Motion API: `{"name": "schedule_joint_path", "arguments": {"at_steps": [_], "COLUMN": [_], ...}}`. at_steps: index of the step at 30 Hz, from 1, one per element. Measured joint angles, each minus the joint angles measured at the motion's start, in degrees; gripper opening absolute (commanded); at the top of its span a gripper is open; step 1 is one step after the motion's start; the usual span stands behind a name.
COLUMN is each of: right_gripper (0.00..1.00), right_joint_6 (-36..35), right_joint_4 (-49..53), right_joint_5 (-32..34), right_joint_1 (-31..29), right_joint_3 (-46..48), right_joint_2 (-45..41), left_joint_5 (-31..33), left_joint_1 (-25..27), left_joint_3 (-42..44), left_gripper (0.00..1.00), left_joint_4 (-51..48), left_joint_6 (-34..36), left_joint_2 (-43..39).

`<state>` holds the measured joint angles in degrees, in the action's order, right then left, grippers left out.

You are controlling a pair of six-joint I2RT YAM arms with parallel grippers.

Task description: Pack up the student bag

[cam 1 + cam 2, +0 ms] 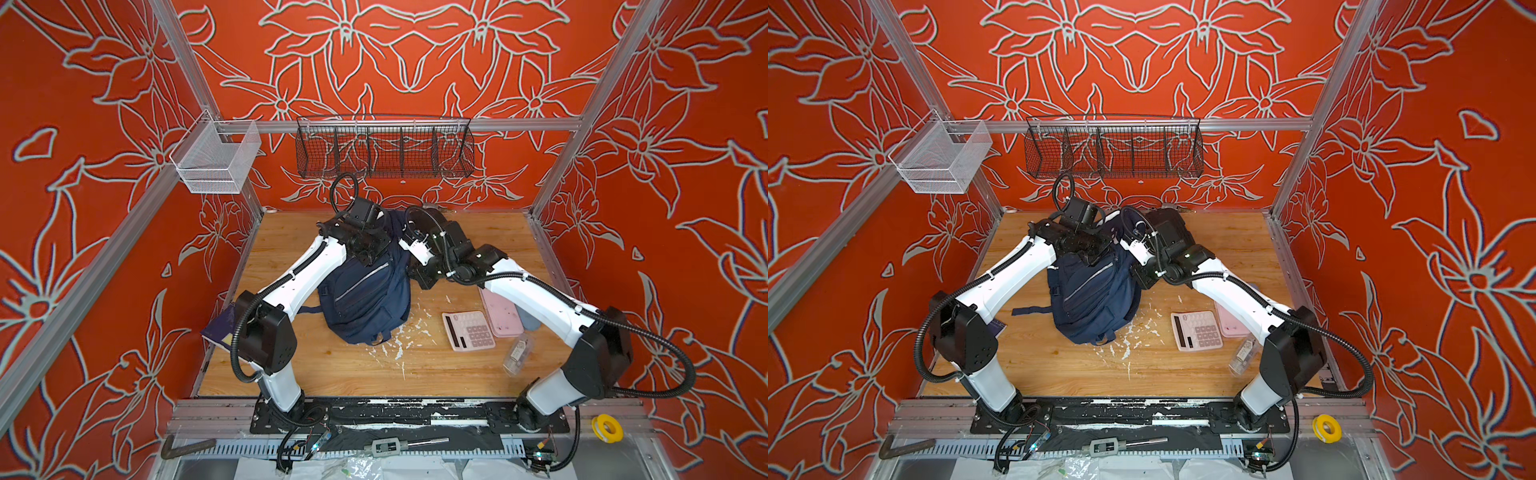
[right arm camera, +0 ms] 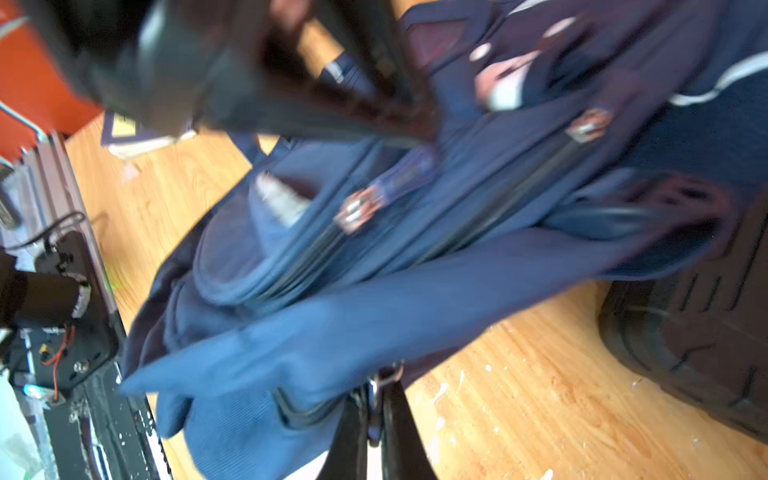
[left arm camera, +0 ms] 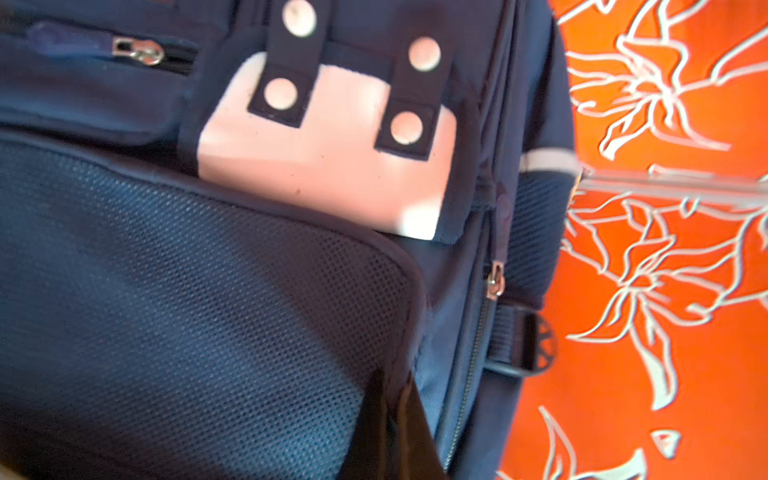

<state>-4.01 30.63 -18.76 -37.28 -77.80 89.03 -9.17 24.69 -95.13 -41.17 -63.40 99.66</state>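
I will next keep my left gripper at the mesh pocket's bound edge point(image 3: 400, 361) and tilt it before it lets go, to keep the bag steady while my right gripper holds the zip pull.
The student bag point(image 1: 365, 295) point(image 1: 1096, 295), navy blue with a reflective stripe, lies in the middle of the wooden table with its top end towards the back wall. Its white patch point(image 3: 324, 166) with metal snaps shows in the upper part of the left wrist view. My left gripper point(image 1: 369, 260) point(image 3: 399, 419) is at the bag's upper front, shut on the bound edge of a mesh pocket. My right gripper point(image 1: 411, 266) point(image 2: 376, 411) is at the bag's right side, shut on a metal zip pull. Blue fabric bunches up around it.
A black hard case point(image 2: 685, 332) lies close beside the bag. Right of the bag are a pink calculator point(image 1: 467, 330), a pink flat box point(image 1: 500, 313) and a clear container point(image 1: 517, 355). A dark notebook point(image 1: 220, 330) lies at the table's left edge. A wire basket hangs on the back rail.
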Motion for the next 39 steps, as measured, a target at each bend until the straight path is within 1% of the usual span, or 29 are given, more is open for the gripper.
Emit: {"name": "schedule_joint_path", "arguments": {"at_steps": [8,15,20,25,29,34,38,39], "right_gripper": [0.0,0.0,0.0,0.0,0.0,0.0,0.0,0.0], "right_joint_6": [0.52,3.04,5.95,10.21,12.33,12.0,9.46,8.63], "right_joint_4": [0.9,2.27,1.9,-4.52,-10.91,-19.19,-20.87,-20.83], "right_joint_5": [5.84,6.91,7.87,9.07,10.08,11.08,11.41,11.02], "right_joint_1": [-4.63,-6.75,-10.86,-13.53,-14.67,-16.5,-16.26,-15.65], "right_joint_3": [1.14,1.25,1.81,7.17,11.58,15.87,17.31,17.53], "right_joint_2": [-2.51,-2.86,-2.84,-3.96,-4.5,-4.39,-4.52,-4.76], "left_joint_5": [5.03,8.11,9.31,11.19,11.52,11.65,11.23,10.45], "left_joint_1": [-0.04,0.09,0.13,0.11,0.11,0.09,-0.13,-0.35], "left_joint_3": [0.0,0.0,-0.66,-2.64,-3.32,-4.72,-5.75,-6.45], "left_gripper": [0.0,0.0,0.0,0.0,0.0,0.0,0.0,0.08], "left_joint_4": [2.86,3.13,3.06,2.67,2.58,1.62,0.81,0.63], "left_joint_6": [-6.21,-8.07,-9.2,-9.92,-10.32,-10.34,-8.33,-6.78], "left_joint_2": [0.0,0.0,0.15,1.53,2.78,4.07,4.5,4.92]}}
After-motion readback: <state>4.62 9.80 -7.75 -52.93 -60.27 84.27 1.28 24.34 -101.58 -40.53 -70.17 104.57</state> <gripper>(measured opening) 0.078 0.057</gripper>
